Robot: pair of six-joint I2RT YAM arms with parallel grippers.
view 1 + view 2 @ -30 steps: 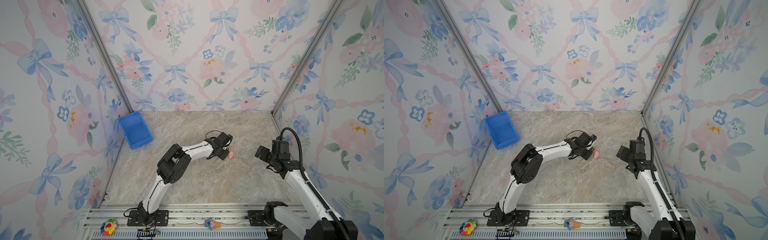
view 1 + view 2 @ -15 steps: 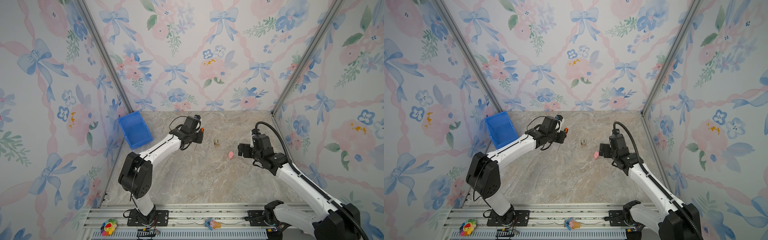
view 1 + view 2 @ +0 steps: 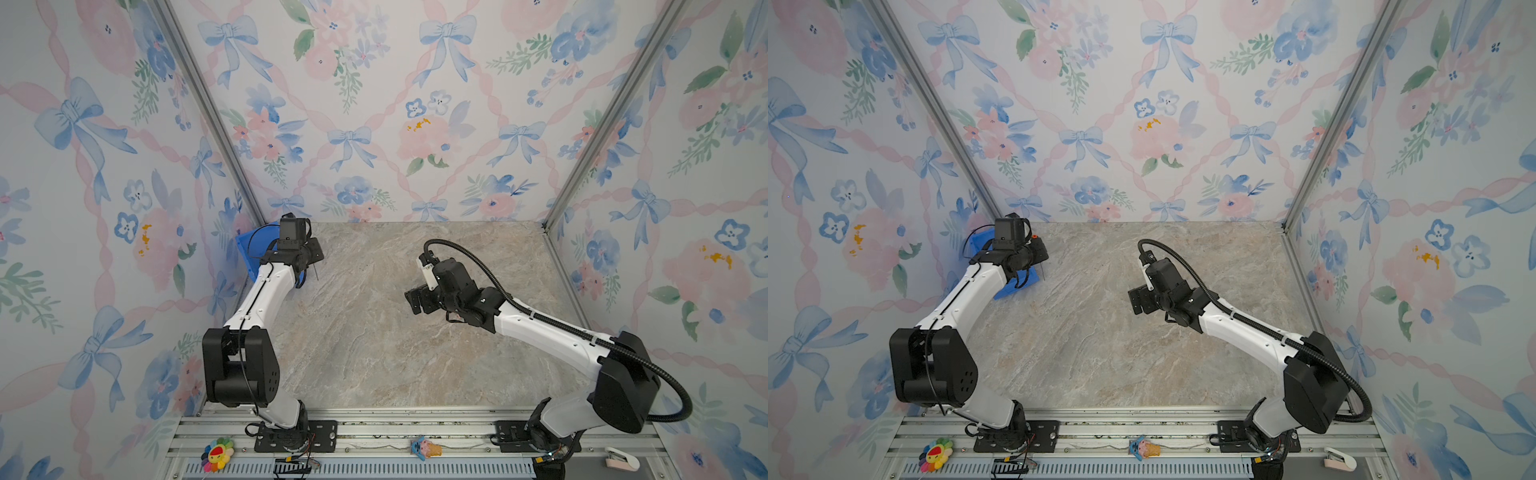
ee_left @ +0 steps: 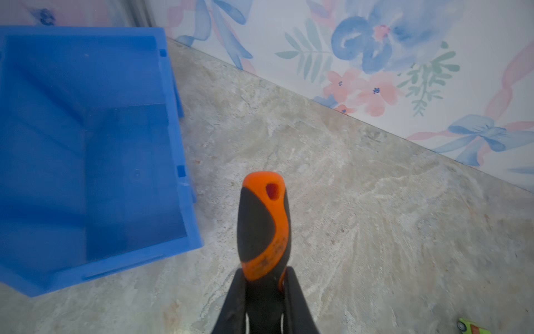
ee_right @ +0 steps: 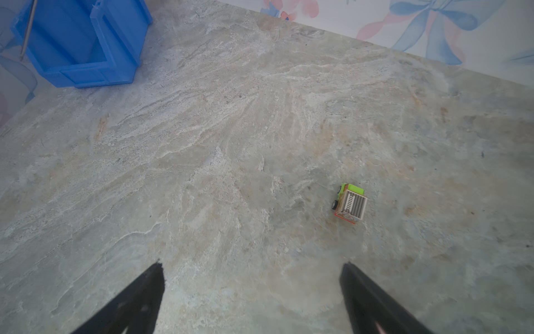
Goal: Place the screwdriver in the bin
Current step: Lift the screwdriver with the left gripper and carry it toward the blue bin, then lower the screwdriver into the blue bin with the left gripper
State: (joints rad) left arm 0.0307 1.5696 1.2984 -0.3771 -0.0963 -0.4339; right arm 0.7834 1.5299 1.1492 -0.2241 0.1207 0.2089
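Note:
Next, my left gripper moves sideways over the bin's closest rim and down toward the bin's bare blue bottom to release the screwdriver [image 4: 263, 225], still hanging beside the bin.
My left gripper [image 4: 265, 277] is shut on the screwdriver [image 4: 263, 225], gripping the lower part of its black-and-orange handle. It hangs over the table just beside the blue bin [image 4: 173, 115], whose inside shows nothing. In both top views the left gripper [image 3: 307, 257] [image 3: 1034, 255] is at the back left, covering much of the bin [image 3: 245, 249] [image 3: 1009, 289]; the screwdriver's thin shaft [image 3: 316, 272] points down. My right gripper [image 5: 252, 266] [image 3: 417, 299] is open and holds nothing, above the middle of the table.
A small green and orange toy truck [image 5: 351, 202] stands on the table ahead of the right gripper. On the front rail lie a colourful flower toy [image 3: 218, 453], an ice-cream toy [image 3: 424, 449] and a white object [image 3: 621, 459]. Walls close in the left, back and right sides.
The left arm has swung from mid-table to the back left, carrying the screwdriver up beside the bin. The right arm has reached in from the right toward the middle.

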